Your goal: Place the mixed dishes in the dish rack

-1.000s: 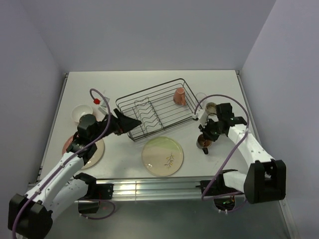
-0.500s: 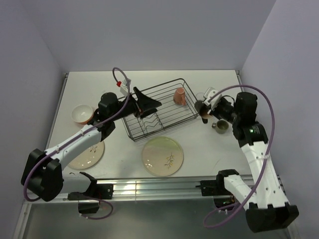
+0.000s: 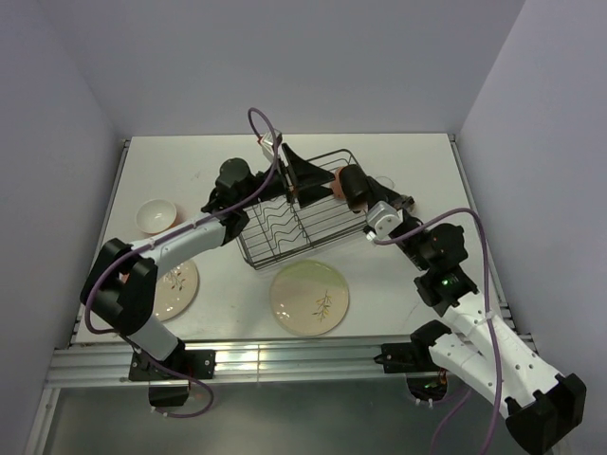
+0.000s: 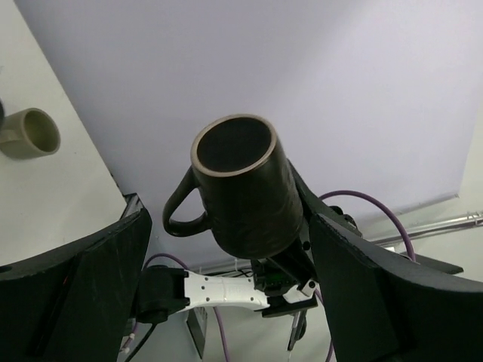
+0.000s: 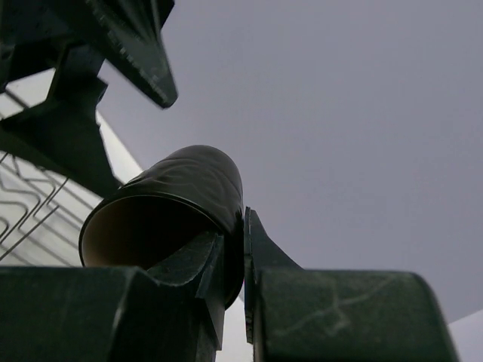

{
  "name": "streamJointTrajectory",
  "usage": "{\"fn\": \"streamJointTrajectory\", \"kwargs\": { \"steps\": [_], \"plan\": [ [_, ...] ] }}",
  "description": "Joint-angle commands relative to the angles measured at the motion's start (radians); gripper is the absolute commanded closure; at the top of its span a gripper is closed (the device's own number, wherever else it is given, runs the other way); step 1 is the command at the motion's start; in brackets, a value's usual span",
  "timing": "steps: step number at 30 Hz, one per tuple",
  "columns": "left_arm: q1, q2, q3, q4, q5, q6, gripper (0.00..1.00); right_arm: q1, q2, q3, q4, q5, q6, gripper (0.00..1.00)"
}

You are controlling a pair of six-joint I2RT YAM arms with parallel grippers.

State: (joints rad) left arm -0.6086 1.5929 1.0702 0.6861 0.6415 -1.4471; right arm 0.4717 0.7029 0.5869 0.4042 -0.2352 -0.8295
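Note:
The brown mug's base end is free as my right gripper pinches the mug's rim, so next my left gripper comes toward it and closes astride the mug's sides.
My right gripper (image 3: 363, 197) is shut on the rim wall of the brown mug (image 3: 354, 184), one finger inside and one outside, and holds it tilted above the right end of the black wire dish rack (image 3: 275, 223). In the right wrist view the gripper (image 5: 243, 226) pinches the mug (image 5: 189, 181). My left gripper (image 3: 318, 180) is open over the rack, close to the mug. In the left wrist view the mug (image 4: 241, 188) hangs between the spread fingers (image 4: 83, 279). The pink mug (image 3: 336, 187) sits in the rack, partly hidden. The olive mug (image 4: 30, 132) stands on the table.
The green-tinted plate (image 3: 309, 297) lies in front of the rack. The pink-tinted plate (image 3: 177, 284) lies at the left, partly under my left arm. The orange bowl (image 3: 155, 216) is at the far left. Rack wires (image 5: 23, 204) show below the mug.
My right gripper has carried the brown mug up from the table to over the rack's right end. My left arm has swung right, across the rack toward the mug.

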Motion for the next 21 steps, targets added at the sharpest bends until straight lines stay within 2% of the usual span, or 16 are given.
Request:
{"fn": "streamJointTrajectory", "kwargs": {
  "steps": [1, 8, 14, 21],
  "plan": [
    [-0.023, 0.002, 0.045, 0.124, 0.04, -0.016, 0.07, 0.025, -0.011, 0.045, 0.245, 0.086, -0.013, 1.0],
    [-0.029, 0.021, 0.036, 0.208, 0.046, -0.013, 0.06, 0.073, -0.039, 0.079, 0.148, 0.089, 0.133, 1.0],
    [-0.029, 0.064, 0.08, 0.25, 0.066, -0.055, 0.05, 0.159, -0.057, 0.048, 0.154, 0.132, 0.142, 1.0],
    [-0.036, 0.079, 0.106, 0.254, 0.11, -0.068, 0.05, 0.179, -0.039, 0.045, 0.144, 0.108, 0.171, 1.0]
  ]
}}
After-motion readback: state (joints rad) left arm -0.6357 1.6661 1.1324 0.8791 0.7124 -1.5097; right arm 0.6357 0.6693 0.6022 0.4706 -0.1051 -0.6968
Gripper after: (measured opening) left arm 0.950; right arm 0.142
